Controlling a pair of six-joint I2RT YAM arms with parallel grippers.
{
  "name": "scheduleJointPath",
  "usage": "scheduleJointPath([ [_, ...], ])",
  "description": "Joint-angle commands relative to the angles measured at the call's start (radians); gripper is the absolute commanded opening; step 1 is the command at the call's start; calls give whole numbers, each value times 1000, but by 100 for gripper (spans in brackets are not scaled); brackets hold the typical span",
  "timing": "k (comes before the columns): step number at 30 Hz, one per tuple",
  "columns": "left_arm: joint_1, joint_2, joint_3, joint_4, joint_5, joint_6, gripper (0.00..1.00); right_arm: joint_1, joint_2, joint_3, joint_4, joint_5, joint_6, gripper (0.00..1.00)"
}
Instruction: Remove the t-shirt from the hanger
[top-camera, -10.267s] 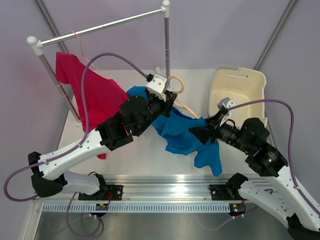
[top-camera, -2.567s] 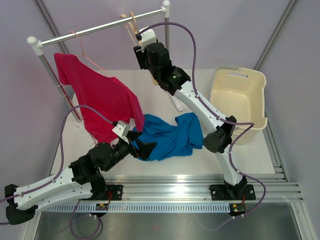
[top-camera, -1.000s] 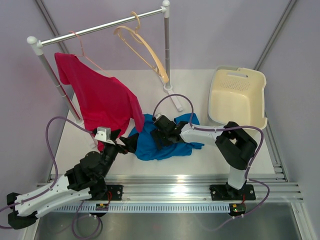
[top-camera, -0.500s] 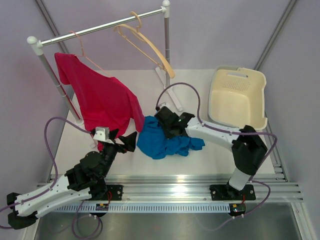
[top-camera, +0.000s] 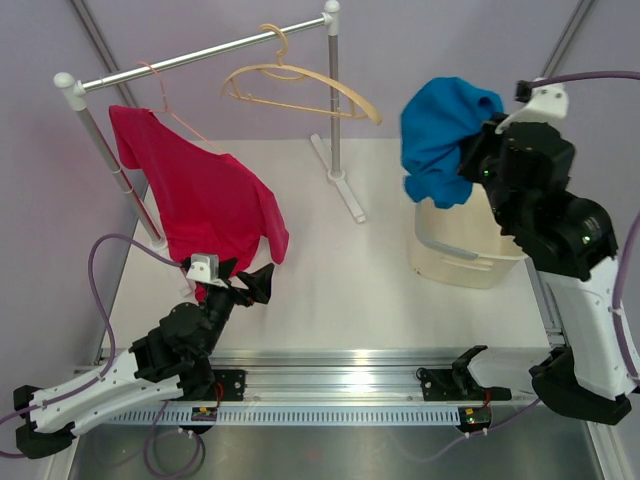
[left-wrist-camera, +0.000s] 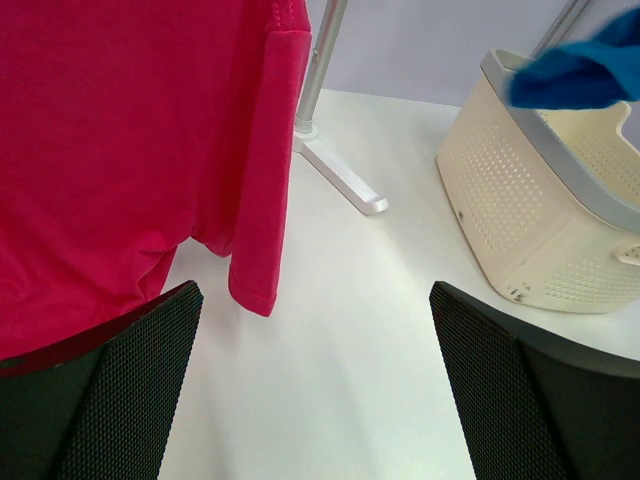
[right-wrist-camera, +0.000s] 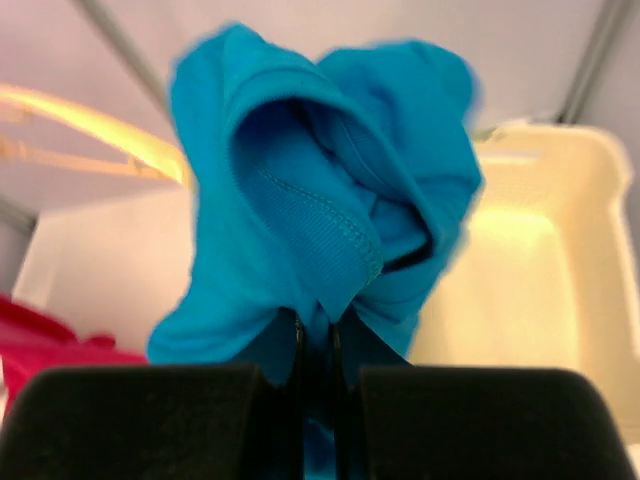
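I need to tilt my right gripper downward and lower it into the cream basket's opening, because the blue t-shirt it holds is clear of the wooden hanger.
A blue t-shirt hangs bunched in the air over the cream basket, off any hanger. My right gripper is shut on a fold of it. In the right wrist view the blue t-shirt fills the middle, and the right gripper pinches its cloth between nearly touching pads. A bare wooden hanger hangs on the rail. A red t-shirt hangs on a thin pink hanger at the left. My left gripper stands open and empty, low by the red t-shirt's hem.
The rack's post and foot stand at the middle back of the white table. The left wrist view shows the foot and the basket across bare tabletop. The rail's left post stands behind the red t-shirt.
My right arm has lifted the blue t-shirt from the table up and right, over the basket. The wooden hanger has swung flatter. The left arm has moved lower and opened its gripper.
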Motion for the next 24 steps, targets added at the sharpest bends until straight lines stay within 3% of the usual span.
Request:
scheduleJointPath([
  [1,3,-9,20,34,-13,-19,99,-54,-4,115,-57,196,-59,0],
  [4,1,-14,18,35,-8,-21,99,-77,3,120,-5,254,-118,0],
  [6,1,-12,21,35,-7,-25,99,-83,-11,8,105,273,-145,0],
  [24,1,-20,20,5,19,-41,99,-233,42,-328,242,210,0,0],
])
